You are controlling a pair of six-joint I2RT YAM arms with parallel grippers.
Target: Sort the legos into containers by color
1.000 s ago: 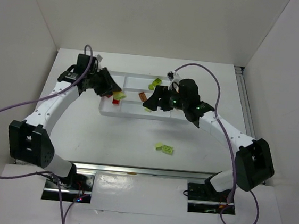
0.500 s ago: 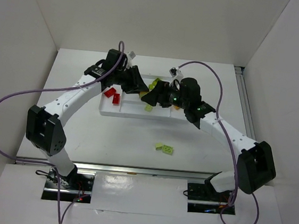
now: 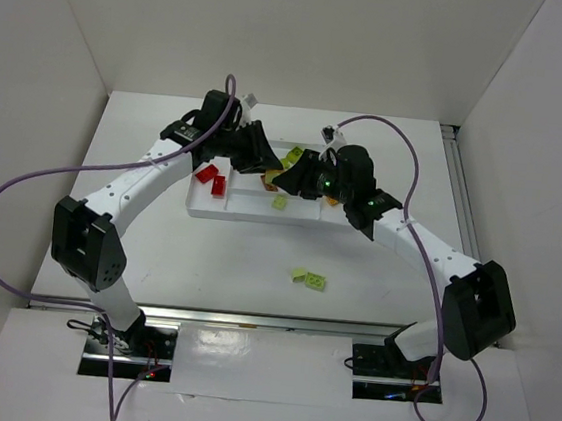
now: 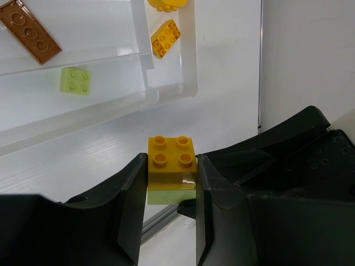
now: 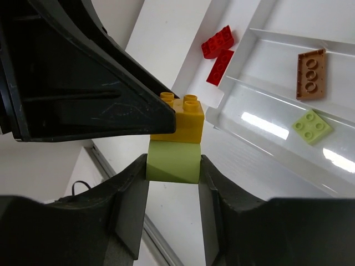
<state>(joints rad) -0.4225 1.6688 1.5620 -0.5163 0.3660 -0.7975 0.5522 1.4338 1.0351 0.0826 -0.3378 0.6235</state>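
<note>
My left gripper should go to the right in the top view next and come down beside the orange brick, because its yellow brick (image 4: 172,160) matches that color.
Above the middle of the white tray (image 3: 250,214) my two grippers meet on one stacked pair of legos. My left gripper (image 4: 171,166) is shut on the yellow top brick (image 4: 172,160). My right gripper (image 5: 173,166) is shut on the lime green brick (image 5: 173,162) stuck beneath it. In the top view the pair (image 3: 272,177) shows between the left gripper (image 3: 261,158) and right gripper (image 3: 290,176). Two red bricks (image 5: 217,41) lie in the tray's left end. A brown flat plate (image 5: 311,73) and a pale green brick (image 5: 312,126) lie in middle compartments. An orange brick (image 4: 166,37) lies in the right end.
Two lime green bricks (image 3: 309,277) lie loose on the table in front of the tray. Another green brick (image 3: 294,155) sits at the tray's far side. White walls enclose the table on three sides, and a metal rail (image 3: 269,320) runs along the near edge.
The left arm swung from the tray's left end to its middle, carrying the stacked pair. The right gripper's jaws closed onto the green lower brick.
</note>
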